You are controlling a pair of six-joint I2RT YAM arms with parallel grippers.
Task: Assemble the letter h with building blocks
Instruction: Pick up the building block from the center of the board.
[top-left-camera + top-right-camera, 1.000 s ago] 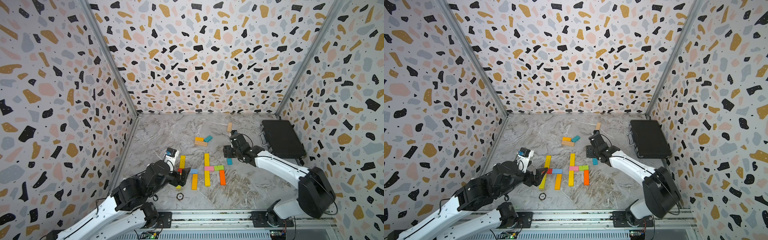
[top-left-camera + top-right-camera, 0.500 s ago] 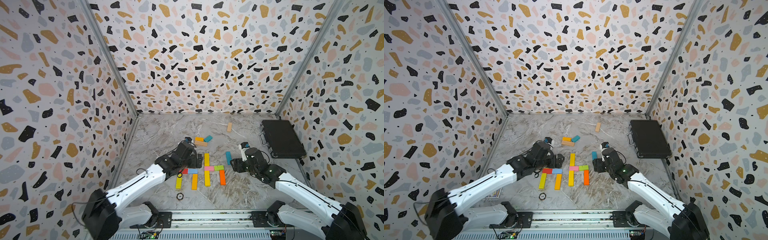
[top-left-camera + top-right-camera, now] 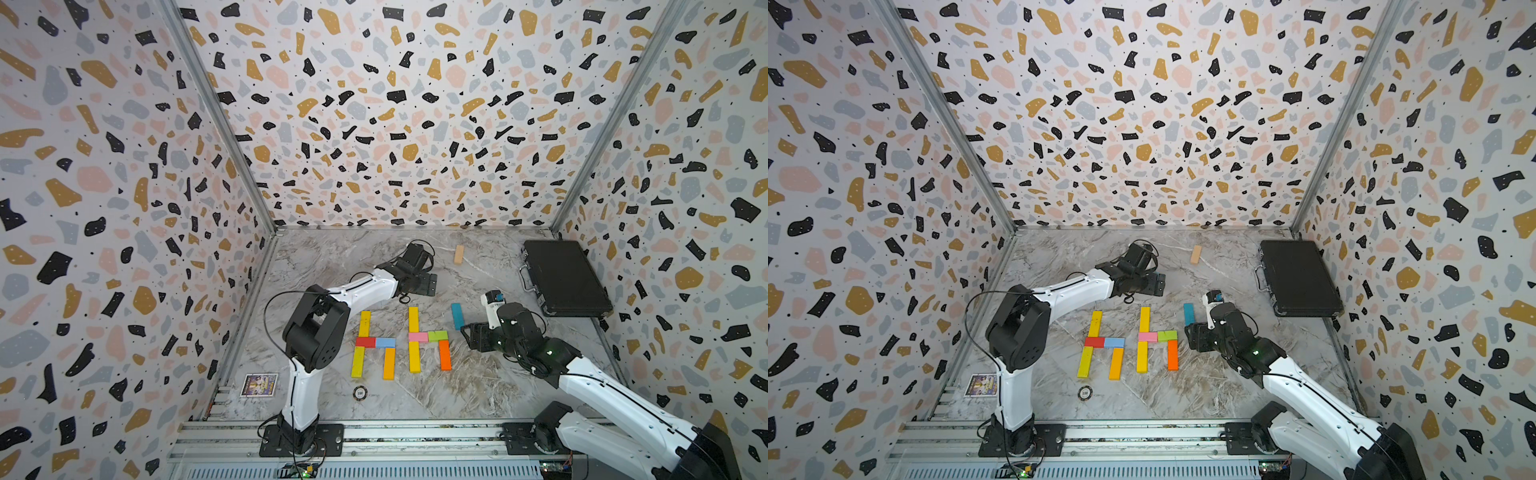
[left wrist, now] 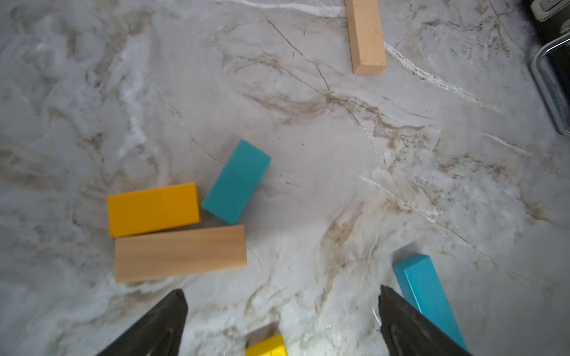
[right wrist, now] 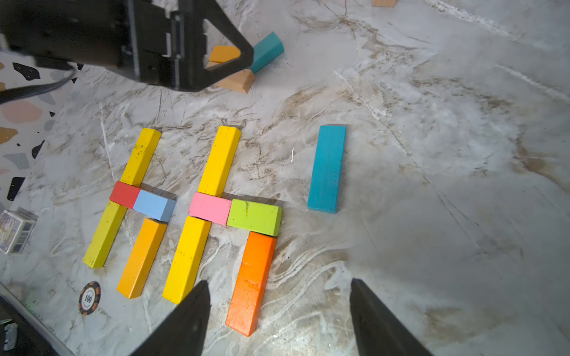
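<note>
I need to move my left gripper outward and down next and close it around the short teal block (image 4: 236, 182), because the block is below my open fingers and outward of them.
Two h shapes of building blocks lie flat on the marble floor: one with a red (image 3: 365, 342) and a blue crossbar, one with a pink (image 3: 418, 336) and a green (image 3: 438, 335) crossbar. A long teal block (image 3: 456, 316) lies alone to their right. My left gripper (image 3: 428, 284) (image 4: 280, 291) hangs open behind the shapes, near an orange-yellow block (image 4: 153, 210), a short teal block (image 4: 237, 182) and a long wooden block (image 4: 180, 252). My right gripper (image 3: 465, 336) (image 5: 279, 283) stands open and empty right of the orange leg (image 5: 253, 277).
A black case (image 3: 563, 278) lies shut at the right wall. One wooden block (image 3: 459, 254) sits alone near the back. A round disc marked 100 (image 3: 360, 392) and a small printed box (image 3: 258, 385) lie at the front left.
My left gripper has swung from the left h away and to the right, over the loose blocks. My right gripper has drawn back from the long teal block towards the front.
</note>
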